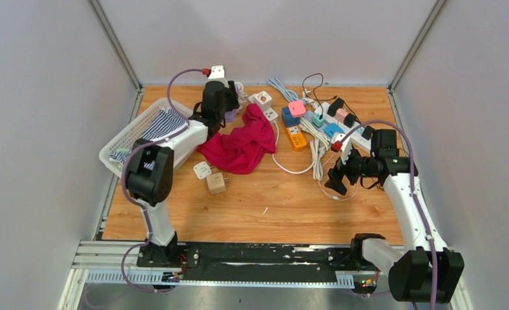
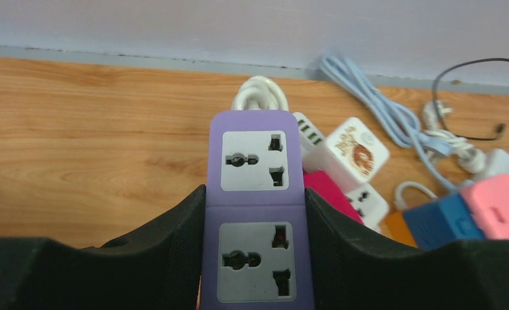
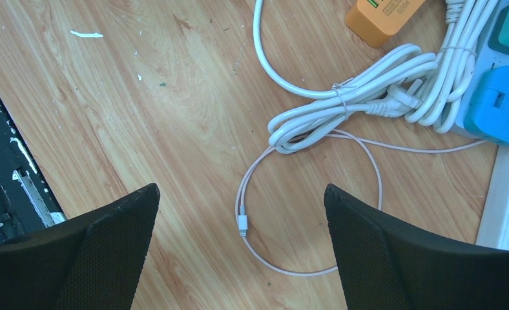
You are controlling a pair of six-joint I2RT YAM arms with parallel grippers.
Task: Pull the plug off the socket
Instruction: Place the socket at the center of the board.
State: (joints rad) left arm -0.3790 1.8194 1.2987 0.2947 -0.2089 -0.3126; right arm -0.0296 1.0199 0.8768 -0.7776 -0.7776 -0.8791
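Next, my left gripper will turn and shift toward the white basket, then lower the purple socket strip onto the wood (image 1: 192,97) (image 2: 113,155), since both sockets showing are empty.
My left gripper (image 2: 255,194) is shut on a purple socket strip (image 2: 255,161), one finger pressed on each long side. Both sockets that show on it are empty, and a white cord (image 2: 259,95) leaves its far end. In the top view this grip (image 1: 229,106) is at the back left of the table. My right gripper (image 3: 241,190) hangs open above the wood at the right (image 1: 338,181), over a thin white charging cable (image 3: 242,224) lying in a loop. Beside it a blue plug (image 3: 497,106) sits in a white socket strip (image 3: 507,200).
A bundled white cord (image 3: 368,97) and an orange strip (image 3: 381,13) lie beyond the right gripper. More plugs, black (image 1: 342,115) and pink (image 1: 296,108), crowd the back right. A red cloth (image 1: 242,145), two small cubes (image 1: 216,183) and a white basket (image 1: 132,132) are at the left.
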